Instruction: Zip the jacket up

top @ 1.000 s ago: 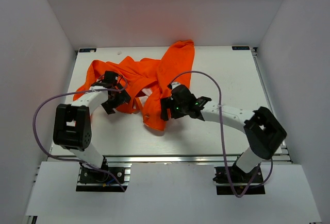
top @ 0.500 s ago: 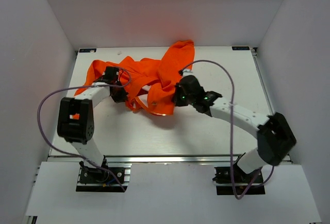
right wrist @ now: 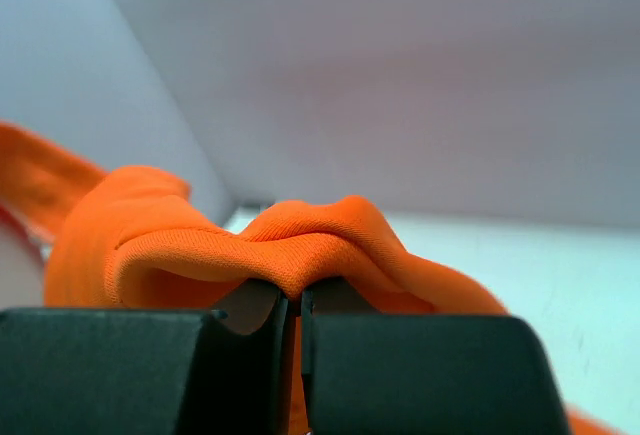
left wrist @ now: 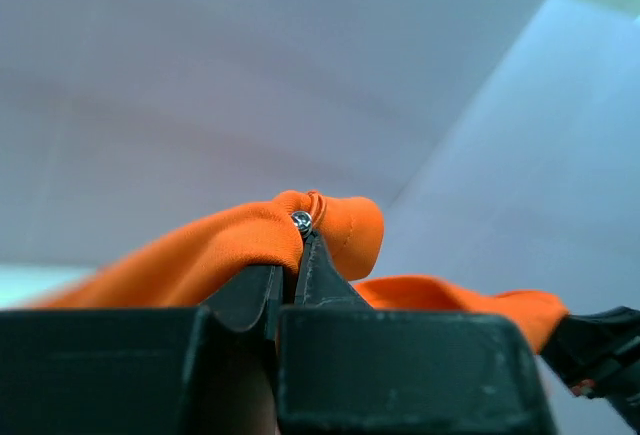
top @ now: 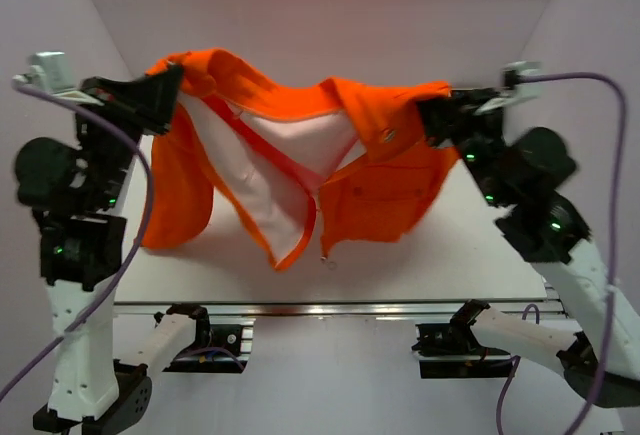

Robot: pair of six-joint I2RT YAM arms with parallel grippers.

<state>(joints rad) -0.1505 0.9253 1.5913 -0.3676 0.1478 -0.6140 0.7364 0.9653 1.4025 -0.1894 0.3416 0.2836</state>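
Observation:
Next, my left gripper should swing its corner outward and down and release it above the white table, since the open jacket still hangs in the air and has to land spread out.
The orange jacket (top: 385, 195) hangs in the air above the table, stretched between my two grippers. Its front is open and shows the pale lining (top: 300, 155). A small metal zip pull (top: 328, 262) dangles at the lower edge of the opening. My left gripper (top: 165, 90) is shut on the jacket's upper left corner. In the left wrist view the gripper (left wrist: 297, 255) pinches orange cloth beside a metal snap (left wrist: 301, 220). My right gripper (top: 435, 115) is shut on the upper right corner. The right wrist view shows this gripper (right wrist: 297, 295) clamping a fold of jacket cloth (right wrist: 300, 240).
The white table (top: 470, 265) lies below the hanging jacket, with white walls on three sides. A metal rail (top: 330, 307) runs along the near edge by both arm bases. Purple cables (top: 130, 245) loop beside each arm.
A second ago both grippers were low over the crumpled jacket on the table. They have since shut on it and risen high and apart, lifting and spreading the jacket.

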